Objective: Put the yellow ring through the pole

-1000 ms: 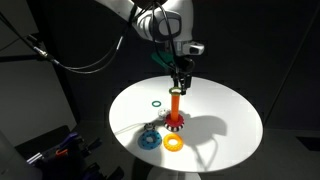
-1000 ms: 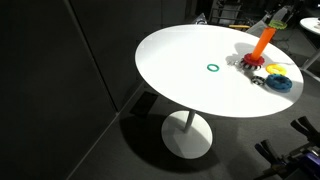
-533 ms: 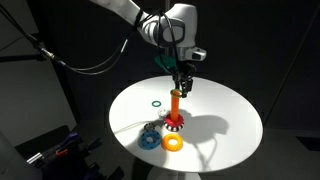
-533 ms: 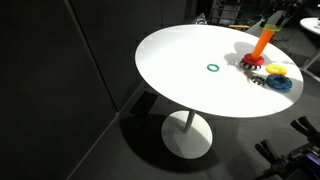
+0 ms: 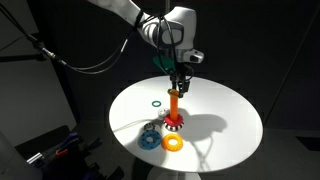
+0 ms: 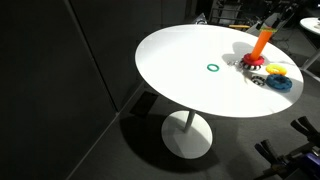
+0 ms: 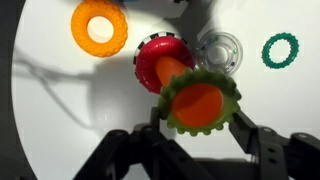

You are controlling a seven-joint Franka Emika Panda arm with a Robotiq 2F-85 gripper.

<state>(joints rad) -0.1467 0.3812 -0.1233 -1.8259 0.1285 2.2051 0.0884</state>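
My gripper will move down next over the orange pole's top (image 7: 197, 105) and let go of the green toothed ring (image 7: 228, 88) around the pole, because the top of the pole is directly below my gripper.
The yellow ring (image 5: 173, 143) lies flat on the white table, in front of the pole's base; it also shows in the other exterior view (image 6: 277, 70) and at the wrist view's top left (image 7: 99, 27). The pole (image 5: 176, 108) is an orange peg on a red base (image 7: 160, 60). My gripper (image 5: 178, 86) hangs right over the pole's top. In the wrist view my gripper (image 7: 200, 115) has its fingers (image 7: 243, 128) closed against a green toothed ring (image 7: 228, 88) around the orange peg top (image 7: 200, 102). The yellow ring is apart from the gripper.
A blue ring (image 5: 148, 138) lies beside the yellow one. A thin dark green ring (image 5: 157, 101) lies farther off on the round white table (image 5: 230, 115). A clear ring (image 7: 219, 50) sits next to the red base. The surroundings are dark, with cables at the left.
The gripper has shifted only slightly above the pole. The yellow ring and the other rings have not moved.
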